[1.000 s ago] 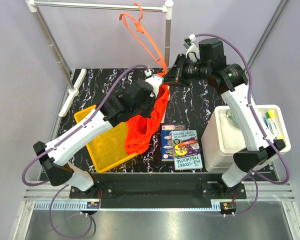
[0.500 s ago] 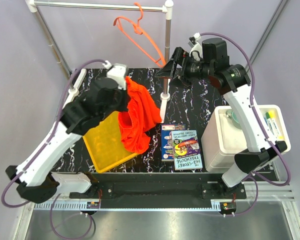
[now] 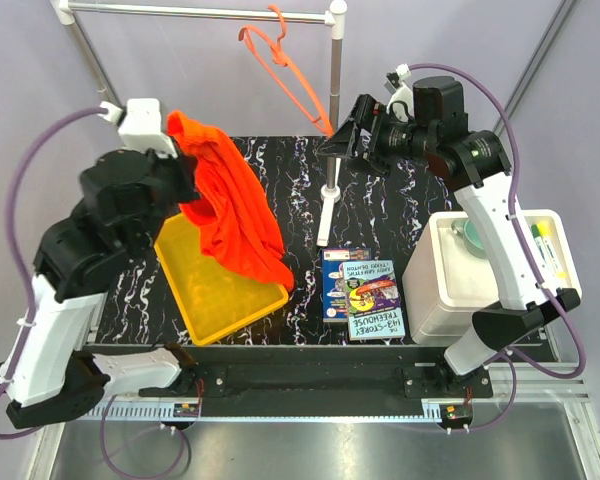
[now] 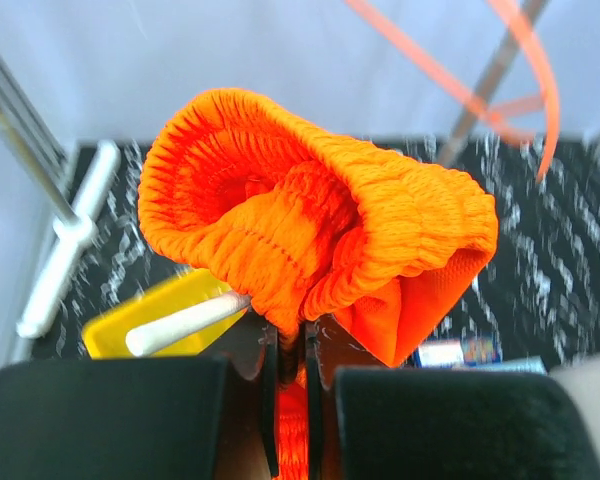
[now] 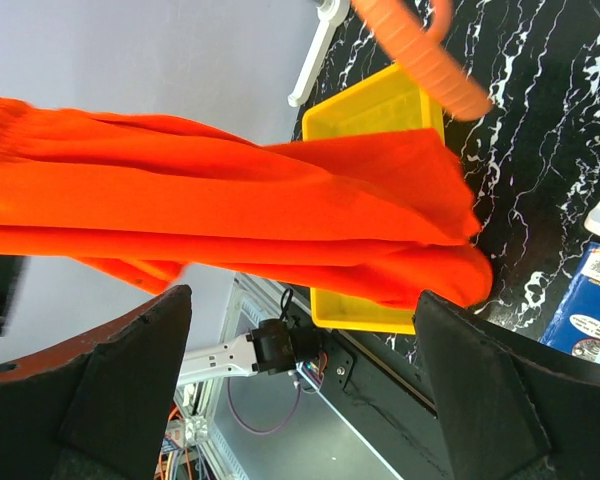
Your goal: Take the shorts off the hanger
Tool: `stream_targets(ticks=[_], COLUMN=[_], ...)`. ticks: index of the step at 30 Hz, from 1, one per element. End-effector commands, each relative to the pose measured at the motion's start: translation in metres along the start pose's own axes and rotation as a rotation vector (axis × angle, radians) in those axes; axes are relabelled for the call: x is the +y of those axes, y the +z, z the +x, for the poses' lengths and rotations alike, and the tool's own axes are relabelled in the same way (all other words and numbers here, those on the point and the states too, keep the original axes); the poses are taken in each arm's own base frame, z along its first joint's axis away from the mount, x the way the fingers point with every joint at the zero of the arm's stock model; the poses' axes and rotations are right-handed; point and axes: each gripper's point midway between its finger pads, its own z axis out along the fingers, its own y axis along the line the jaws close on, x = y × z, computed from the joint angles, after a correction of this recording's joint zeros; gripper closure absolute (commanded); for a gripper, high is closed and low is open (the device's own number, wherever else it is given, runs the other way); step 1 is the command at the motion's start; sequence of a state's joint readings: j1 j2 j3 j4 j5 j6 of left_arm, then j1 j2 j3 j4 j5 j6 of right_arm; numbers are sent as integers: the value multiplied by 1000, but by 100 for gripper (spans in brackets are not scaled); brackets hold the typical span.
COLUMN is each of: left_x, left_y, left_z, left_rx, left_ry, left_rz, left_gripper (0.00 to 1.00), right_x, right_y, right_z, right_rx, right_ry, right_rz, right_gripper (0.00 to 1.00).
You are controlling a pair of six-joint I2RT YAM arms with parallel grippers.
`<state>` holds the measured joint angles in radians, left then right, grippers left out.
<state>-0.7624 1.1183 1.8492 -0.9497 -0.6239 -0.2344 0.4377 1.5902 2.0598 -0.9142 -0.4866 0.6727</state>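
Observation:
I will tilt my left gripper downward next and lower it to let go of the shorts (image 3: 230, 205) into the yellow tray (image 3: 220, 295) below it, because the shorts hang clear of the hanger.
The orange-red shorts (image 3: 230, 205) hang free from my raised left gripper (image 3: 172, 132), which is shut on their bunched waistband, and they drape down over the yellow tray (image 3: 220, 295). In the left wrist view the jaws (image 4: 292, 350) pinch a fold of the shorts (image 4: 310, 220). The thin orange hanger (image 3: 285, 70) hangs bare by its hook on the grey rail (image 3: 200, 12), apart from the shorts. My right gripper (image 3: 342, 130) stands wide open just right of the hanger's lower end, holding nothing. Its view shows the shorts (image 5: 230, 210) stretched across beyond the open fingers (image 5: 130, 370).
The rack's right post (image 3: 335, 100) and white foot (image 3: 325, 215) stand between the two arms. A stack of books (image 3: 362, 288) lies at the front centre. A white bin (image 3: 470, 270) stands at the right, with pens inside it.
My left arm has lifted the shorts up and to the left, clear of the hanger. The right gripper opened and let go of the hanger, which still hangs slanted from the rail towards the open jaws.

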Motion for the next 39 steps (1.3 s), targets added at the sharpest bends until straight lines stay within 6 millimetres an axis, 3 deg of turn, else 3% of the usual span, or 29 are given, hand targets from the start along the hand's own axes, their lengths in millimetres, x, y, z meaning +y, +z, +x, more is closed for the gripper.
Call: stream_targets(ticks=[1, 3, 7, 13, 24, 34, 39], left_x=[22, 23, 24, 35, 36, 41, 54], left_y=[-21, -26, -30, -31, -13, 21, 28], left_z=[-76, -93, -106, -90, 13, 138, 175], left_rx=[-210, -244, -274, -250, -68, 280, 409], left_ry=[-41, -42, -45, -47, -138, -305, -425], left_rz=[-71, -73, -71, -120, -131, -171, -189], left_gripper=[100, 100, 100, 100, 100, 100, 100], right_x=[7, 6, 4, 3, -1, -11, -17], right_y=[-18, -18, -18, -19, -13, -8, -4], right_z=[-8, -7, -4, -4, 1, 15, 31], right_rx=[-55, -52, -45, -43, -10, 40, 105], right_ry=[-46, -42, -39, -40, -23, 23, 80], right_rz=[-14, -12, -11, -10, -14, -6, -12], right_gripper=[0, 0, 0, 0, 0, 0, 1])
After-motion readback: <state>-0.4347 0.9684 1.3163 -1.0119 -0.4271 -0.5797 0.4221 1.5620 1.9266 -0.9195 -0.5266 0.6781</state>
